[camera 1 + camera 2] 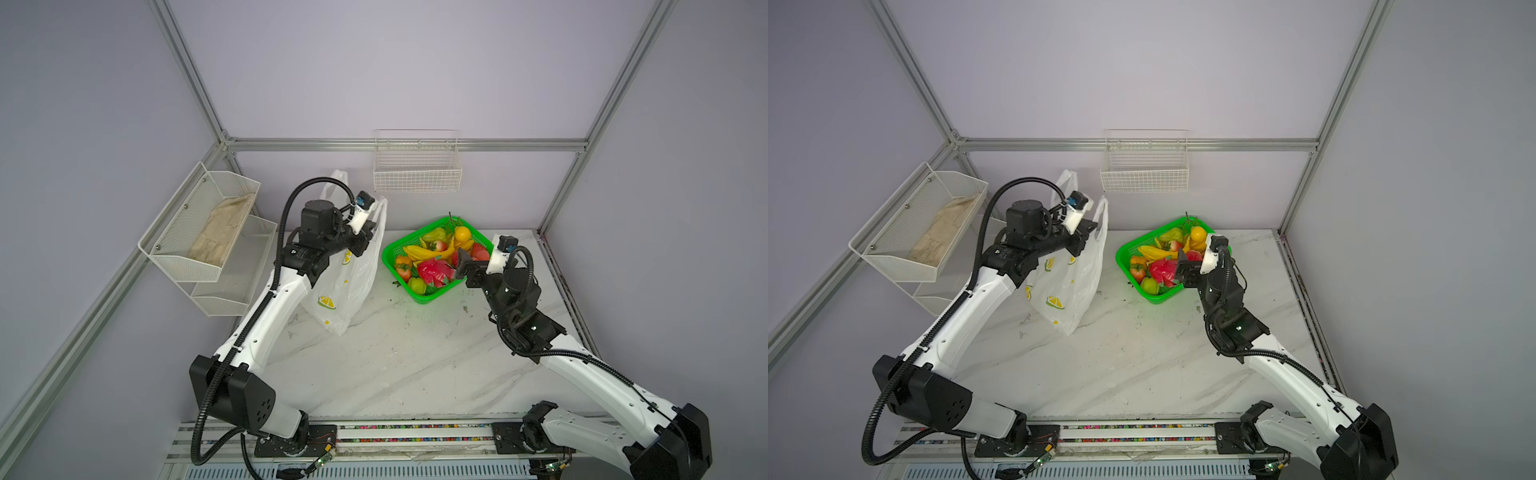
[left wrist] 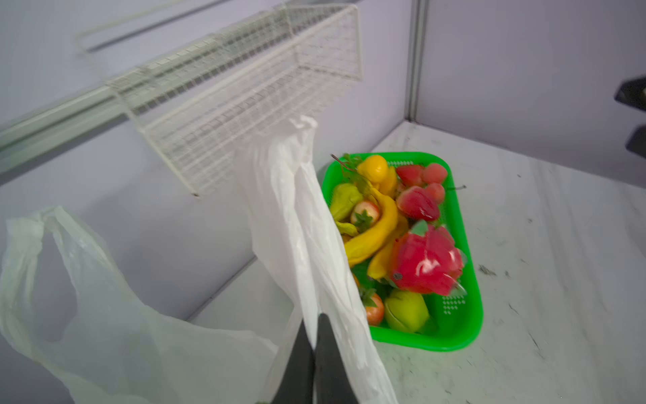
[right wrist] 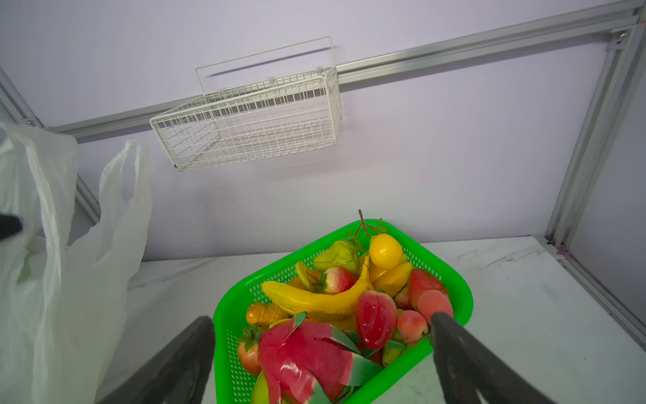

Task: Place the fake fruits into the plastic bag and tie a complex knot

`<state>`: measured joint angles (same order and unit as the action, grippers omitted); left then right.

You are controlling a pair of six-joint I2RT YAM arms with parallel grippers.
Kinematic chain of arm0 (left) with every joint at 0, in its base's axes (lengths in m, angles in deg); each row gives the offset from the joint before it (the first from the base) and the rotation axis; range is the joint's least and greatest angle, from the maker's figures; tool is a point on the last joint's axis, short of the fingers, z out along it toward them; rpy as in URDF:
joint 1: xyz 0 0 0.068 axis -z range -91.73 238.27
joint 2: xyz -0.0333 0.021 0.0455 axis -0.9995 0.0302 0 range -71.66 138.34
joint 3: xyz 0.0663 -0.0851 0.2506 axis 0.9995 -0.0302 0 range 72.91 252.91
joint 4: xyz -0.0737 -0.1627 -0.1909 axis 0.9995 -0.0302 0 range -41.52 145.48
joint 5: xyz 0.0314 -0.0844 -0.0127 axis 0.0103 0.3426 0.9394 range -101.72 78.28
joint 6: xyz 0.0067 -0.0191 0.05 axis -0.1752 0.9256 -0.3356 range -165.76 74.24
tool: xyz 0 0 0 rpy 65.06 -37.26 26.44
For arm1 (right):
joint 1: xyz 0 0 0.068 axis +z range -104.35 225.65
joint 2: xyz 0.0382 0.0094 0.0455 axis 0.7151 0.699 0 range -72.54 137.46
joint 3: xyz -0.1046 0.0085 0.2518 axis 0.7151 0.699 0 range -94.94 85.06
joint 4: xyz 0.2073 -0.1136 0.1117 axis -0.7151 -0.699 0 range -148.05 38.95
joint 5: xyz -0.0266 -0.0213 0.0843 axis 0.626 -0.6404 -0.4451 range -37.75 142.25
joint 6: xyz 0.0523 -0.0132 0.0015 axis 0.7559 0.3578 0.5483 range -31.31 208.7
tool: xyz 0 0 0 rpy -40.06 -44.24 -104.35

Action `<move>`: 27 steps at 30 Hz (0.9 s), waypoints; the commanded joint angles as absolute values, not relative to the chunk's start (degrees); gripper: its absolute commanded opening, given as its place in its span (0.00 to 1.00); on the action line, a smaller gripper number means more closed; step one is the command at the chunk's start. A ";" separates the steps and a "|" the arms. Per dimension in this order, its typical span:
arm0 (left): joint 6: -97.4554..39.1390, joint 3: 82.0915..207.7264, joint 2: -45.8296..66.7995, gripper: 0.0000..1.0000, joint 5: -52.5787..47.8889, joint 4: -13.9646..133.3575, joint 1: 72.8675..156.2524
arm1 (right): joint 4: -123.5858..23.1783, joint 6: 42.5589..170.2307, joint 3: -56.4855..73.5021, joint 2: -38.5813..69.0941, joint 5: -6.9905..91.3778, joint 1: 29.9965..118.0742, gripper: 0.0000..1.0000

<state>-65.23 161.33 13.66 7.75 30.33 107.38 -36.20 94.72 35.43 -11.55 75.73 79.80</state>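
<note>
I will next bring my left gripper down and back toward my base to let go of the hanging bag's handle over the bare marble, which is below the gripper.
The white plastic bag, printed with lemon slices, hangs upright on the table's left side. My left gripper is shut on the bag's nearer handle strip. The other handle stands free beside it. The fake fruits lie piled in a green basket: a pink dragon fruit, a yellow banana, red ones and green ones. My right gripper hovers wide open over the basket's near end, above the dragon fruit, holding nothing.
A white wire basket hangs on the back wall above the fruit. A two-tier mesh shelf with a beige cloth is fixed to the left wall. Aluminium frame posts border the marble table.
</note>
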 commanded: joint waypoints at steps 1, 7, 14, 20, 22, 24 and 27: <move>-70.57 156.81 9.90 0.00 8.24 22.65 110.46 | -40.06 93.17 32.63 -13.37 80.42 79.93 0.97; -61.08 140.03 0.32 0.00 -4.06 24.93 118.73 | -39.42 94.19 32.27 -13.59 76.08 79.93 0.97; -42.83 121.48 -6.90 0.27 -3.09 28.39 127.26 | -38.47 97.45 36.26 -13.26 67.33 79.96 0.97; -30.88 114.30 -18.84 0.77 -12.02 32.94 127.73 | -38.17 98.50 39.00 -13.44 63.92 79.95 0.97; -26.38 112.88 -21.58 0.89 -20.24 33.81 127.70 | -38.39 98.79 39.48 -13.23 63.11 79.94 0.97; -23.28 113.53 -20.57 0.91 -28.40 31.21 127.23 | -38.22 99.22 40.41 -13.39 62.57 80.00 0.97; -21.20 117.86 -13.44 0.93 -38.15 23.95 126.81 | -37.58 99.85 41.99 -14.02 62.62 79.94 0.97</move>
